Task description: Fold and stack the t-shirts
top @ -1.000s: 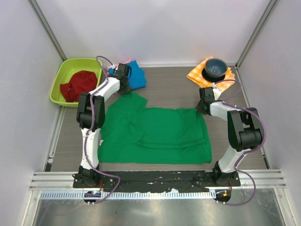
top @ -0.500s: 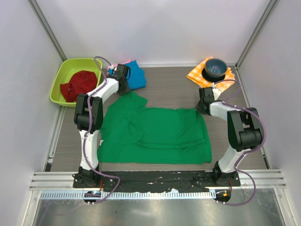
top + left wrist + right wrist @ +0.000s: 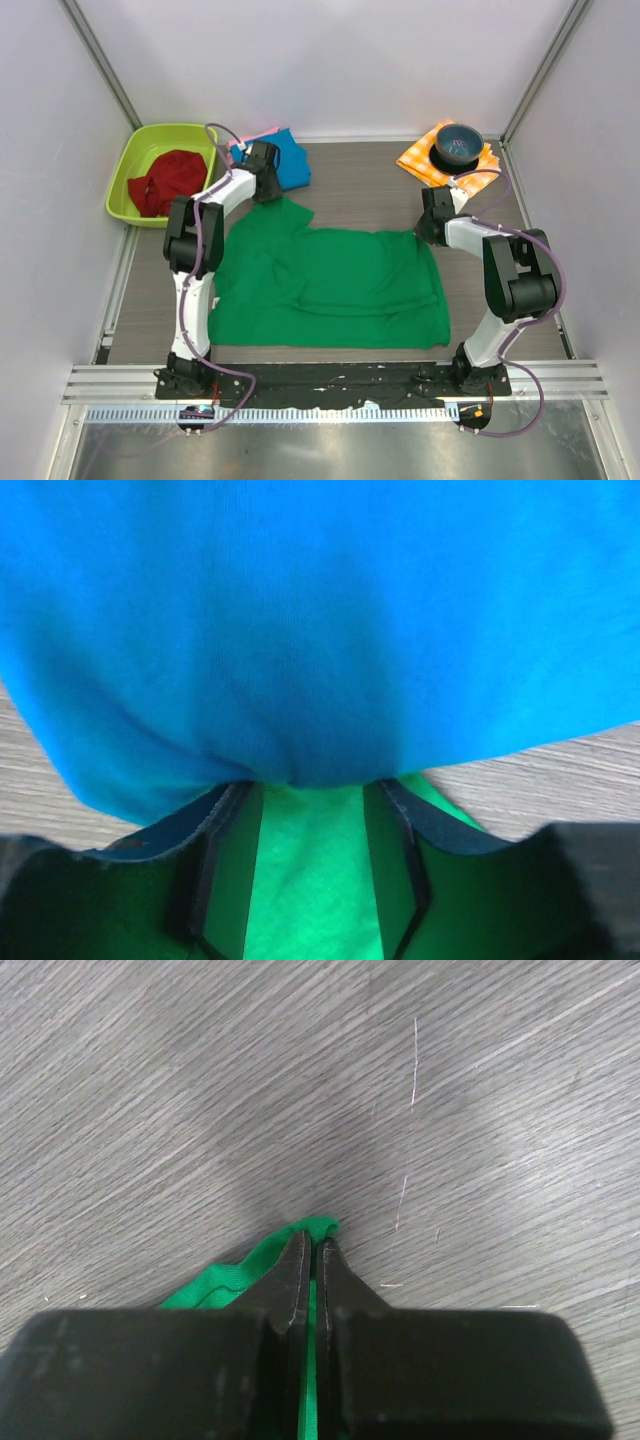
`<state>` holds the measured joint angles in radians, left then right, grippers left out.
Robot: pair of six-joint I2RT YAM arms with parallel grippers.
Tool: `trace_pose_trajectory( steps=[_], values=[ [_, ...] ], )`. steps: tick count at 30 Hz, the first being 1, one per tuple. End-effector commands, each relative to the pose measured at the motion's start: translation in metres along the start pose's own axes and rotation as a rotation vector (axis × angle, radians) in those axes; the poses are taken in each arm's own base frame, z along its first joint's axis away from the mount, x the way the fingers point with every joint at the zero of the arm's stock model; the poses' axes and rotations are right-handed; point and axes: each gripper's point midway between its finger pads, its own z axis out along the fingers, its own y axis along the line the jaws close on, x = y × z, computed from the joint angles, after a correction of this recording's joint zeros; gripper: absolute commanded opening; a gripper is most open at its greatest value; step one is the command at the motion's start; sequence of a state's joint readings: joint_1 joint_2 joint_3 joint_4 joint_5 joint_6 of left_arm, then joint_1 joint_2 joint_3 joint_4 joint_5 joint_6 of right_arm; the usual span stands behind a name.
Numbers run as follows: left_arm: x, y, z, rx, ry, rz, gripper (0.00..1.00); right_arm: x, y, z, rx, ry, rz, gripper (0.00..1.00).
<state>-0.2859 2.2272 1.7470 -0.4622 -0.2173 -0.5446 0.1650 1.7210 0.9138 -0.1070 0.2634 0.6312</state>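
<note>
My right gripper should next pull the green shirt's corner back onto the green shirt's side near the crease, which lies back from it, and let go, folding the spread shirt.
The large green t-shirt lies spread flat mid-table. A folded blue t-shirt sits at the back left, with a pink edge showing under it. My left gripper is over the green shirt's upper-left sleeve, right by the blue shirt. In the left wrist view that gripper is open, green cloth lying in the gap and the blue shirt just ahead. My right gripper is at the shirt's upper-right corner. It is shut on the green corner, low over the wood.
A lime-green basin holding a red cloth stands at the back left. An orange-and-white checked cloth with a dark bowl on it lies at the back right. Walls close in the table on three sides.
The left wrist has shifted slightly by the blue shirt. The green shirt and the right arm have not moved.
</note>
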Motion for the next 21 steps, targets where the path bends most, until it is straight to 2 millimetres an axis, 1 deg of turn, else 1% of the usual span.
trace_pose_trajectory(
  steps=[1, 4, 7, 10, 11, 13, 14, 15, 16, 17, 19, 21],
  values=[
    [-0.007, -0.007, 0.011, 0.01, -0.039, 0.003, 0.5, 0.009, 0.002, -0.007, -0.019, 0.031, -0.021, 0.01],
    [-0.007, -0.006, 0.015, 0.002, -0.046, 0.009, 0.5, 0.011, 0.003, -0.008, -0.021, 0.031, -0.022, 0.01],
    [-0.006, -0.005, 0.018, -0.006, -0.045, 0.014, 0.48, 0.012, 0.003, -0.007, -0.021, 0.033, -0.025, 0.01],
    [-0.005, -0.005, 0.019, -0.004, -0.047, 0.015, 0.38, 0.012, 0.003, -0.005, -0.02, 0.034, -0.025, 0.01],
    [-0.005, -0.005, 0.02, -0.004, -0.047, 0.015, 0.28, 0.013, 0.003, -0.005, -0.02, 0.036, -0.027, 0.01],
    [-0.005, -0.004, 0.018, -0.008, -0.049, 0.015, 0.18, 0.014, 0.003, -0.004, -0.019, 0.04, -0.028, 0.01],
    [-0.004, -0.003, 0.018, -0.012, -0.048, 0.016, 0.08, 0.015, 0.004, -0.004, -0.022, 0.042, -0.03, 0.01],
    [-0.004, -0.003, 0.018, -0.014, -0.052, 0.016, 0.04, 0.015, 0.005, -0.004, -0.022, 0.041, -0.032, 0.01],
    [-0.003, -0.002, 0.017, -0.017, -0.049, 0.017, 0.01, 0.015, 0.005, -0.004, -0.02, 0.041, -0.033, 0.01],
    [-0.004, -0.002, 0.016, -0.017, -0.052, 0.016, 0.0, 0.014, 0.006, -0.006, -0.023, 0.037, -0.033, 0.01],
    [0.0, 0.001, 0.013, -0.029, -0.049, 0.021, 0.0, 0.015, 0.006, -0.007, -0.02, 0.038, -0.035, 0.01],
    [-0.004, 0.004, 0.003, -0.047, -0.067, 0.016, 0.0, 0.013, 0.006, -0.011, -0.018, 0.028, -0.04, 0.01]
  ],
)
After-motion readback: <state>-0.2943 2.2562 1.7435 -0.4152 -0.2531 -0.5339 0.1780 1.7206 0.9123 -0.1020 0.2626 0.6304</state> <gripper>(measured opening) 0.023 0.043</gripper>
